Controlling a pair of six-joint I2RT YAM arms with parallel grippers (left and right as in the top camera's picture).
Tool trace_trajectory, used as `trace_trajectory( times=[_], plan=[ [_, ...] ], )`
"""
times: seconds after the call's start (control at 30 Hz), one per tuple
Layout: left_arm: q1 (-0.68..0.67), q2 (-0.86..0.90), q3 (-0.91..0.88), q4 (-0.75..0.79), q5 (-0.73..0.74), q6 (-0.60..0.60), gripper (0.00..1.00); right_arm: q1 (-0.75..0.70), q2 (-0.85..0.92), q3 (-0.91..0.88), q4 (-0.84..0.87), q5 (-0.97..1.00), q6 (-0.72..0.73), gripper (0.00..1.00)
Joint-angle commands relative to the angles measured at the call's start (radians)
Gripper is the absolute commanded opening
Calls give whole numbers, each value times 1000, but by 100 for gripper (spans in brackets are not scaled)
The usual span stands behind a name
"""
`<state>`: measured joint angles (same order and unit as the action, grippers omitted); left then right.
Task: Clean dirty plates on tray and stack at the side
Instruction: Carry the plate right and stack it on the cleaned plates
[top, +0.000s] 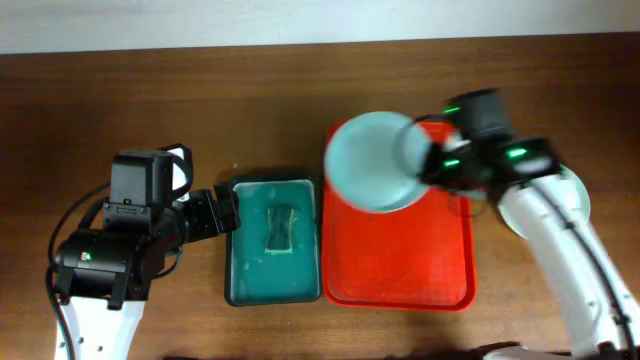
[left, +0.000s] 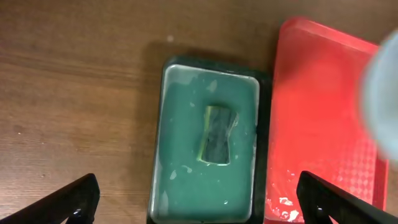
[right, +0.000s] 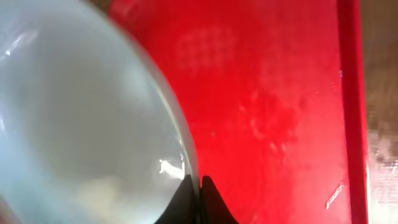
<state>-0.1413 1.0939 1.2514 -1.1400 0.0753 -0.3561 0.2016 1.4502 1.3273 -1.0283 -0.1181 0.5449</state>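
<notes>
The other plate (top: 570, 201) is below my right gripper, to the gripper's right in the overhead view, so I will carry my plate over it, lower it and let go to stack it.
A pale blue-white plate (top: 372, 160) is held above the far left corner of the red tray (top: 400, 265). My right gripper (top: 428, 160) is shut on its right rim. In the right wrist view the plate (right: 81, 118) fills the left side, the fingers (right: 198, 190) pinch its edge, and the tray (right: 280, 106) lies below. Another plate (top: 578, 192) lies on the table to the right of the tray, mostly hidden by my right arm. My left gripper (top: 222, 212) is open and empty at the left edge of the teal tray; its fingers (left: 199, 205) spread wide.
A dark teal-green tray (top: 272, 240) with a sponge (top: 279, 228) stands left of the red tray; it also shows in the left wrist view (left: 186, 168) with the sponge (left: 217, 134). The red tray floor has wet streaks (left: 283, 205).
</notes>
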Motion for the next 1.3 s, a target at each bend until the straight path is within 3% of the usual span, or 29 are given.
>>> trace_trajectory(
  times=[0.0, 0.17, 0.27, 0.37, 0.43, 0.5, 0.63, 0.67, 0.77, 0.87, 0.97, 1.07, 1.17, 1.23, 1.27],
  plan=[
    [5, -5, 13, 0, 4, 5, 99, -423, 3, 16, -59, -185, -116, 4],
    [5, -5, 13, 0, 4, 5, 99, -908, 139, 11, -51, -112, -148, 4],
    [5, -5, 13, 0, 4, 5, 99, -1028, 311, 11, -34, -131, -145, 4],
    [5, -5, 13, 0, 4, 5, 99, -1042, 455, 11, -12, -168, -148, 4],
    [5, -5, 13, 0, 4, 5, 99, -1034, 455, 14, -14, -297, -225, 32],
    [5, -5, 13, 0, 4, 5, 99, -1012, 386, 14, -36, -320, -256, 41],
    [5, -5, 13, 0, 4, 5, 99, -881, 69, 14, -73, -323, -281, 43],
    [5, -5, 13, 0, 4, 5, 99, -763, -116, 14, -95, -270, -287, 43],
    [5, -5, 13, 0, 4, 5, 100, -663, -238, 14, -97, -42, -254, 48],
    [5, -5, 13, 0, 4, 5, 100, -653, -239, 13, -164, -79, -255, 48],
    [5, -5, 13, 0, 4, 5, 100, -595, -234, 13, -248, -424, -563, 45],
    [5, -5, 13, 0, 4, 5, 99, -441, -239, 13, -364, -442, -646, 43],
    [5, -5, 13, 0, 4, 5, 99, -219, -254, 13, -359, -373, -597, 45],
    [5, -5, 13, 0, 4, 5, 99, -134, -244, 6, -356, -31, -347, 52],
    [5, -5, 13, 0, 4, 5, 99, -137, -237, -9, -356, -6, -333, 52]
  ],
)
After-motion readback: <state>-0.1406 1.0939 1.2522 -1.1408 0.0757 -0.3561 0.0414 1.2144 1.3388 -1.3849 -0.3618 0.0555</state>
